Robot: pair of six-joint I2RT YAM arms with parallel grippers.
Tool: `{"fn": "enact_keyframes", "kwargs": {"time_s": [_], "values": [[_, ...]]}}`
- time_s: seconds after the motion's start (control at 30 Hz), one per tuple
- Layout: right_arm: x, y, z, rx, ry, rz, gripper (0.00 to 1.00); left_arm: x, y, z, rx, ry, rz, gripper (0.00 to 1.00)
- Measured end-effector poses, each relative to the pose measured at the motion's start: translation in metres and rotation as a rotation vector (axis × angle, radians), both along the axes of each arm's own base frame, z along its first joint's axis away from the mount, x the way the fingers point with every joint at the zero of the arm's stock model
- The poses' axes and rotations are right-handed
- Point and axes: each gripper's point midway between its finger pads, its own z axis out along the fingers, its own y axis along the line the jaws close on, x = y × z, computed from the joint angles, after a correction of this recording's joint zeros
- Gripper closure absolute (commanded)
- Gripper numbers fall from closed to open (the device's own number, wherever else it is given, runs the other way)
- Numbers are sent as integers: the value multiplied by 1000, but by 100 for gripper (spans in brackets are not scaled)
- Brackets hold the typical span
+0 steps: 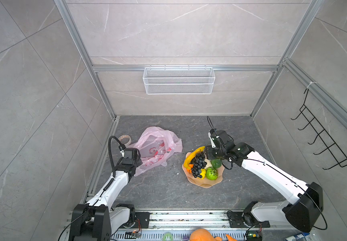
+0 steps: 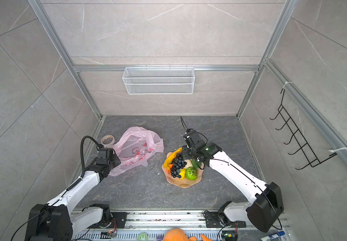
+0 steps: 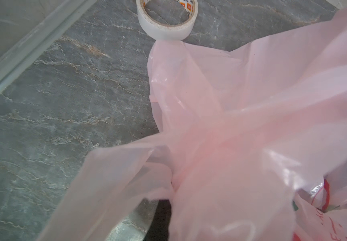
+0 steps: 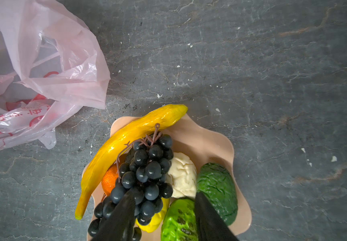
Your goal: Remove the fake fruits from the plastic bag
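Note:
Next, my left gripper needs to draw the plastic bag (image 1: 158,148) outward onto the bare tabletop beneath the wire basket and release it, since that clear space lies outward of the gripper.
The pink plastic bag (image 1: 158,148) (image 4: 32,73) lies crumpled at the left of the dark table. My left gripper (image 3: 173,187) is shut on a bunched part of the plastic bag (image 3: 251,125). The fake fruits sit piled on a peach plate (image 1: 207,184): banana (image 4: 130,141), black grapes (image 4: 147,167), lemon (image 4: 153,223), bumpy green fruit (image 4: 178,223), avocado (image 4: 218,187), a cream piece (image 4: 183,175) and an orange piece (image 4: 109,179). My right gripper (image 4: 164,194) hangs open just above the pile, one finger over the grapes, the other beside the avocado, holding nothing.
A tape roll (image 1: 125,140) (image 3: 167,19) lies just left of the bag near the left rail. A white wire basket (image 1: 178,80) hangs on the back wall and a black hook rack (image 1: 322,141) on the right wall. An orange plush toy (image 1: 206,235) sits at the front edge.

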Motion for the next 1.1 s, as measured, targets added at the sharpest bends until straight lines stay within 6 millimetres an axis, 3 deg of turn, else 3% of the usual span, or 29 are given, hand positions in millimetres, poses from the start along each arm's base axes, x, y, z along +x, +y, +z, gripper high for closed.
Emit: {"fn": "enact_keyframes", "kwargs": {"time_s": [0.13, 0.37, 0.5, 0.8, 0.9, 0.97, 1.1], "values": [[-9, -15, 22, 22, -78, -31, 37, 19, -17, 9, -37, -4, -28, 100], [-27, -58, 51, 42, -247, -154, 29, 89, -72, 47, -98, -73, -135, 100], [-38, -78, 50, 53, -299, -221, 29, 134, -106, 54, -134, -86, -191, 100], [-56, -107, 31, 63, -327, -335, 27, 221, -182, 41, -240, -87, -293, 99], [-57, -110, 34, 68, -340, -343, 28, 242, -202, 47, -269, -105, -334, 84], [-56, -111, 35, 66, -343, -346, 27, 257, -215, 52, -280, -112, -361, 65], [-56, -111, 35, 65, -343, -345, 27, 273, -229, 66, -271, -116, -399, 40]]}}
